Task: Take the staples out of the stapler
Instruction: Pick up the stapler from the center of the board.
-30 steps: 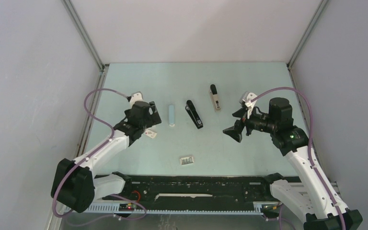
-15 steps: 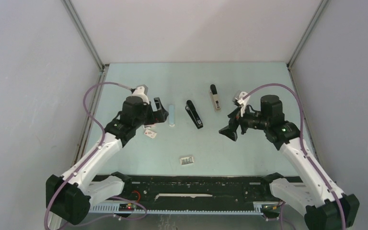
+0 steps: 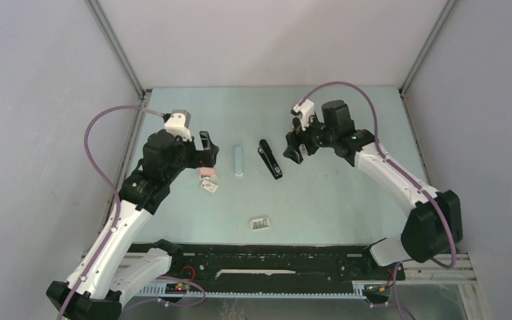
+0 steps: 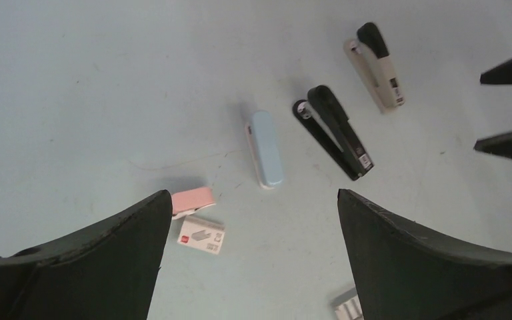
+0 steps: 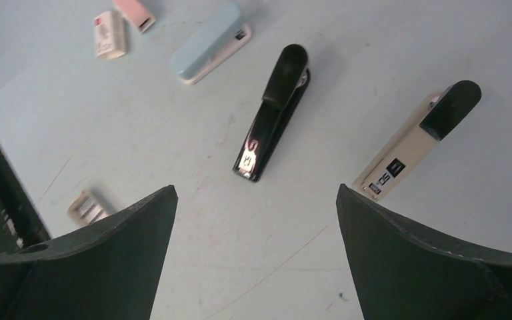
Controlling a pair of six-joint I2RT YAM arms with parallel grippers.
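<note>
Next I need to move my right gripper left in the top view, turn and lower it over the black stapler's middle (image 3: 270,159) (image 5: 271,108), because the black stapler lies slanted to my open fingers.
Three staplers lie on the pale green table (image 3: 333,200): a light blue one (image 3: 239,161), a black one (image 3: 270,159) and a beige one with a black top (image 5: 417,140). The staples are in plain view. My left gripper (image 3: 208,152) hangs open above the pink block (image 3: 207,172), left of the blue stapler (image 4: 265,148). My right gripper (image 3: 295,145) is open over the beige stapler, which it covers in the top view. In the right wrist view the black stapler (image 5: 273,110) and the beige one lie ahead of the open gripper (image 5: 256,189), which holds nothing. The left gripper (image 4: 255,197) is also empty.
A small white staple box (image 3: 209,186) lies next to the pink block (image 4: 192,200). A small grey ribbed pack (image 3: 260,223) sits nearer the arm bases. A black rail (image 3: 273,257) runs along the near edge. Grey walls close in the table on three sides.
Both arms have reached away from their bases. The right gripper swung left and farther out, over the beige stapler. The left gripper lifted, shifted toward the far side and opened slightly wider.
</note>
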